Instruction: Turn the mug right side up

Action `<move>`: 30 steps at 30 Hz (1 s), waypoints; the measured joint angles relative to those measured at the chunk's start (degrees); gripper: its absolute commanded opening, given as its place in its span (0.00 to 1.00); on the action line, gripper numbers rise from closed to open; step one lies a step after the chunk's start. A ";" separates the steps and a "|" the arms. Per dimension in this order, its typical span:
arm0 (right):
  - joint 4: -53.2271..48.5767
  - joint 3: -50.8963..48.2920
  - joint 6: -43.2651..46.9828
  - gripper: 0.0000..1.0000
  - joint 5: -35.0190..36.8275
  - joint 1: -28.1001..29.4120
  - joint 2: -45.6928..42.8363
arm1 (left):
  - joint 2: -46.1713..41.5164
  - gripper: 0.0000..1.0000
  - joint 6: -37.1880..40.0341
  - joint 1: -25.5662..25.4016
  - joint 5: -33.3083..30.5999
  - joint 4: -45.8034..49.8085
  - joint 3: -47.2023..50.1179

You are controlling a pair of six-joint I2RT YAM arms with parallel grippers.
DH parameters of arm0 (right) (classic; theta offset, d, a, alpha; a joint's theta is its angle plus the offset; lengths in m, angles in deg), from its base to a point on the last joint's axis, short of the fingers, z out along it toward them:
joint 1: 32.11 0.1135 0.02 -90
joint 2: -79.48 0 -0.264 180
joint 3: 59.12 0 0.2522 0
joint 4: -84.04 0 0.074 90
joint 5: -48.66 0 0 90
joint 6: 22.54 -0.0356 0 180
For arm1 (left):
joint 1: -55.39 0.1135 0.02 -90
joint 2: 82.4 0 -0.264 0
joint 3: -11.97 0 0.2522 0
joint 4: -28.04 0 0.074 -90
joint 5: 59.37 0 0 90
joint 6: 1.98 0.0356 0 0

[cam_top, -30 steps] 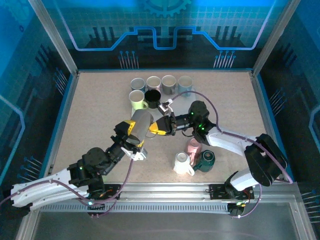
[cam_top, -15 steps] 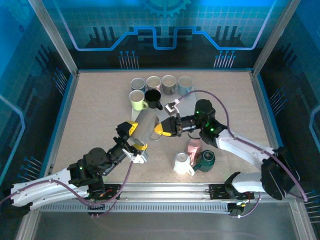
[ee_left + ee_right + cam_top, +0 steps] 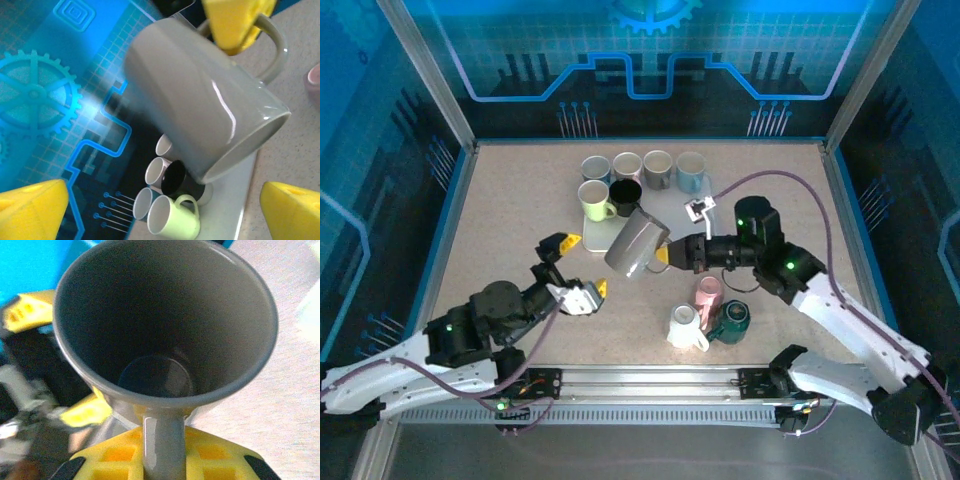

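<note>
My right gripper will turn the still tilted grey mug upright, then carry it outward and down onto the pale mat beside the black mug.
The grey mug hangs tilted above the table, clear of the surface. My right gripper is shut on its handle from the right. In the right wrist view the handle is pinched in that gripper, and the mug shows its mouth and dark inside. My left gripper stands open to the lower left of the mug, apart from it. In the left wrist view the grey mug tilts with its base to the lower right, well beyond my open left gripper.
Several upright mugs stand at the back, among them a green mug and a black mug. A pale mat lies under the grey mug. A pink mug, a white mug and a dark green mug cluster near the front.
My left gripper let go of the grey mug and drew back to the lower left. The right arm pulled to the right with the mug, which has turned its mouth more upward.
</note>
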 measured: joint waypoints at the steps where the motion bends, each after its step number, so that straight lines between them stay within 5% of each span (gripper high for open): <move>1: -1.77 0.00 2.45 0.00 2.93 0.24 -1.22 | 0.63 0.99 -2.73 0.00 0.02 1.75 -1.64; 8: -9.01 -0.52 21.24 0.00 23.65 3.13 -5.14 | 5.60 0.99 -27.58 0.00 0.94 15.34 -8.74; 16: -4.48 -7.91 38.45 0.00 40.09 6.21 -4.02 | 5.53 0.99 -51.76 -0.04 2.54 24.59 -10.21; 21: 1.60 -9.31 44.19 0.00 46.34 5.46 2.29 | 0.48 0.99 -60.26 -0.04 3.08 27.23 -7.43; 30: 13.70 -6.36 47.15 0.00 46.07 -0.44 21.35 | -5.51 0.99 -64.87 -0.04 6.78 28.92 -0.87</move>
